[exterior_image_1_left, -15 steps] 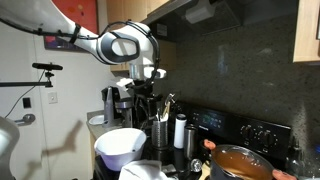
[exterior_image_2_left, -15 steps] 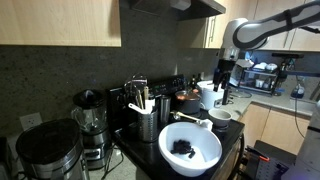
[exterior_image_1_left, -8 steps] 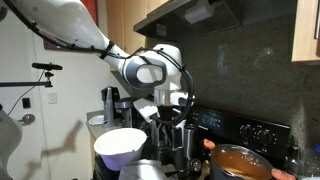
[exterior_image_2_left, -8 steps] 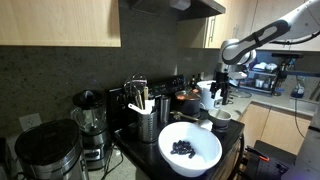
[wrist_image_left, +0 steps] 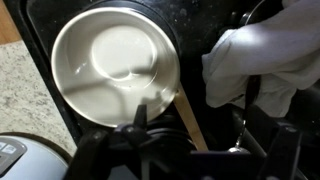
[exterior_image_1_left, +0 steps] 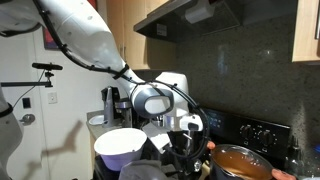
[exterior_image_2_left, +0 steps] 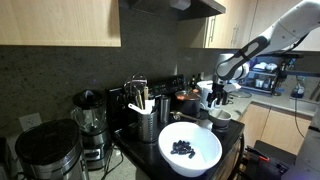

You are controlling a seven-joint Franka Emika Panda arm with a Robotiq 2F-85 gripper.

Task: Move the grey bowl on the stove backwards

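My open gripper lowers toward the grey bowl (wrist_image_left: 115,65) next until its fingers straddle the bowl's rim (wrist_image_left: 176,85) beside the white cloth, the part of the rim nearest them.
The grey bowl (wrist_image_left: 115,65), round with a paler inside, sits on the black stove (wrist_image_left: 200,15) and fills the upper left of the wrist view. In an exterior view it (exterior_image_2_left: 220,116) stands near the stove's front edge. My gripper (wrist_image_left: 193,125) is open and empty, with its dark fingers just over the bowl's near rim and a wooden utensil handle (wrist_image_left: 190,118). It hangs low over the stove in both exterior views (exterior_image_1_left: 185,150) (exterior_image_2_left: 218,100). The stove's back panel with knobs (exterior_image_1_left: 250,130) runs along the wall.
A large white bowl (exterior_image_2_left: 190,150) (exterior_image_1_left: 120,148) holds dark bits. A dark pot of orange-brown sauce (exterior_image_1_left: 240,162) is on a burner. A white cloth (wrist_image_left: 265,50) lies next to the grey bowl. A metal utensil holder (exterior_image_2_left: 145,120) and blenders (exterior_image_2_left: 90,120) stand behind.
The arm has swung over and come down from high above the stove to just above the grey bowl. The bowl and other things have not moved.
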